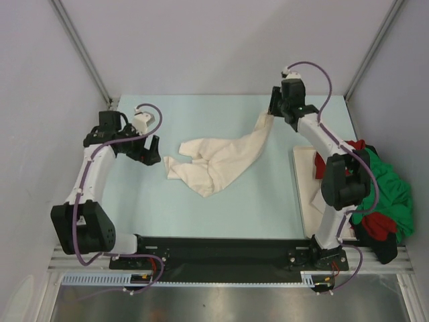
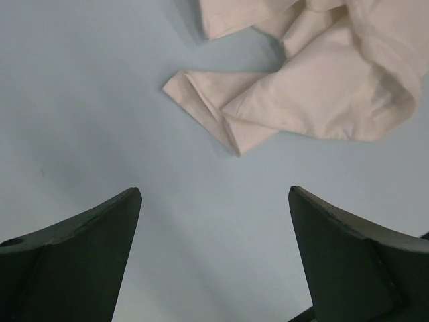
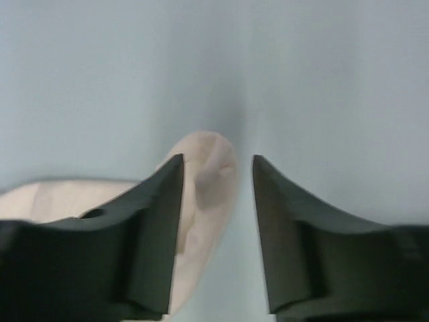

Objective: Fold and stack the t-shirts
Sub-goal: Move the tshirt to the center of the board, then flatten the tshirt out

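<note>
I need to bring my left gripper down and to the right in the top view next, onto the cream shirt's farther flap corner (image 1: 183,149) (image 2: 214,29), because that corner sticks out onto bare table.
A cream t-shirt (image 1: 221,157) lies crumpled on the pale blue table, stretched from the middle up toward the back right. My right gripper (image 1: 273,107) is at its far tip. In the right wrist view its jaws (image 3: 217,157) stand apart, with the cream shirt's tip (image 3: 209,176) lying against the left finger and a gap to the right one. My left gripper (image 1: 149,149) hovers open just left of the shirt. Its fingers (image 2: 214,194) are wide with bare table between them, and the cream shirt's sleeve (image 2: 228,111) is ahead. A green t-shirt (image 1: 392,188) and a red t-shirt (image 1: 367,225) are heaped at the right edge.
A white flat board (image 1: 305,194) lies by the right arm's base, partly under the heap and the arm. Something black (image 1: 385,251) sits at the heap's near end. Grey walls and metal posts enclose the table on three sides.
</note>
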